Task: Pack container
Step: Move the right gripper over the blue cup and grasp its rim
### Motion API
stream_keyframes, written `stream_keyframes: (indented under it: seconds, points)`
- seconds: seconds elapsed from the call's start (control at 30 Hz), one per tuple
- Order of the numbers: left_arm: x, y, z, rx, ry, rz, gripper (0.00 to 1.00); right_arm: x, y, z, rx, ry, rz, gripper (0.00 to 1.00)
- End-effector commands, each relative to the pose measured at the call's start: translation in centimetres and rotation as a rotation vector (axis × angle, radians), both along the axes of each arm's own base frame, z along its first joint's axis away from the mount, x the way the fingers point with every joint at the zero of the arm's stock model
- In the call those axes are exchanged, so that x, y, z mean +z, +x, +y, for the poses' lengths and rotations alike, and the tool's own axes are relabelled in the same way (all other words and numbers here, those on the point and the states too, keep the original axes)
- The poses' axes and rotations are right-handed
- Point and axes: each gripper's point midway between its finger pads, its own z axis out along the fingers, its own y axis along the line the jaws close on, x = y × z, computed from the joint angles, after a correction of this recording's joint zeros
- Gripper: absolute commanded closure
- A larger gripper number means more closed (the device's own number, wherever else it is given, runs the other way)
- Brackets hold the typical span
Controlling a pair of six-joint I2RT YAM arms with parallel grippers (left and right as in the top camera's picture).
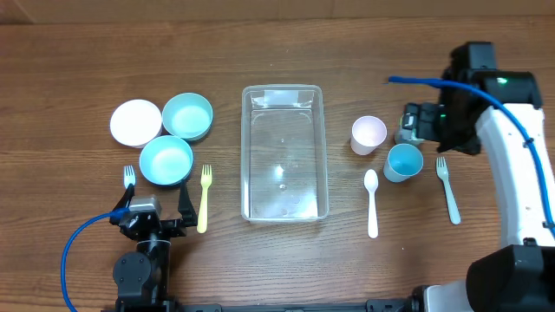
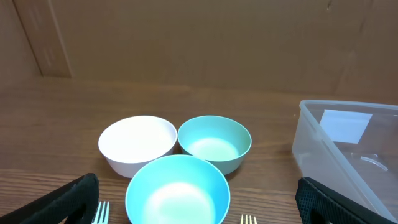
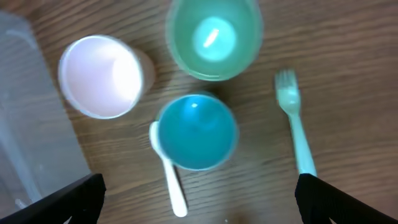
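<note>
My right gripper should move down next, still open, until its fingers are on either side of the blue cup's side on the teal fork's side, because the cup is below my gripper.
The clear plastic container stands empty at the table's middle; its corner shows in the left wrist view and its edge in the right wrist view. My left gripper is open and empty at the front left, just before a teal bowl. My right gripper is open and empty, hovering above a blue cup, a white cup and a green cup. The arm partly hides the green cup from overhead.
A white bowl and two teal bowls sit left of the container, with a white fork and a yellow fork. A white spoon and a teal fork lie to its right.
</note>
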Motion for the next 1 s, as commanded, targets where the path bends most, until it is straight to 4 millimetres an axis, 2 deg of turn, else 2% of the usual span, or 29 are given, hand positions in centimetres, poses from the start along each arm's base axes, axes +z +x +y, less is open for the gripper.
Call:
stream_keyframes:
  seconds: [0.0,0.17,0.3,0.37,0.5,0.67,0.77,0.9,0.97]
  points:
    - [0.2,0.0,0.5,0.019,0.026,-0.009,0.00,-0.4,-1.4,-1.8,-0.045,0.032,0.033,0.00]
    - [0.1,0.0,0.5,0.019,0.026,-0.009,0.00,-3.1,-3.2,-1.9,-0.076,0.149,0.039,0.00]
    - [0.2,0.0,0.5,0.019,0.026,-0.009,0.00,-5.0,-4.5,-1.9,-0.135,0.143,-0.037,0.00]
    - [0.1,0.0,0.5,0.019,0.026,-0.009,0.00,-4.8,-4.6,-2.4,-0.192,0.114,-0.091,0.00]
    - [0.1,0.0,0.5,0.019,0.026,-0.009,0.00,-4.0,-3.1,-2.8,-0.185,0.103,-0.176,0.00]
    - [0.2,0.0,0.5,0.019,0.026,-0.009,0.00,-3.8,-2.7,-2.8,-0.174,0.096,-0.190,0.00]
    - [0.2,0.0,0.5,0.019,0.026,-0.009,0.00,-3.9,-2.6,-2.4,-0.133,0.091,-0.192,0.09]
    - [0.1,-0.1,0.5,0.019,0.026,-0.009,0.00,-3.9,-2.0,-0.2,-0.002,0.068,-0.202,0.14]
    - [0.2,0.0,0.5,0.019,0.026,-0.009,0.00,-4.2,-1.8,0.3,0.031,0.018,-0.192,0.14]
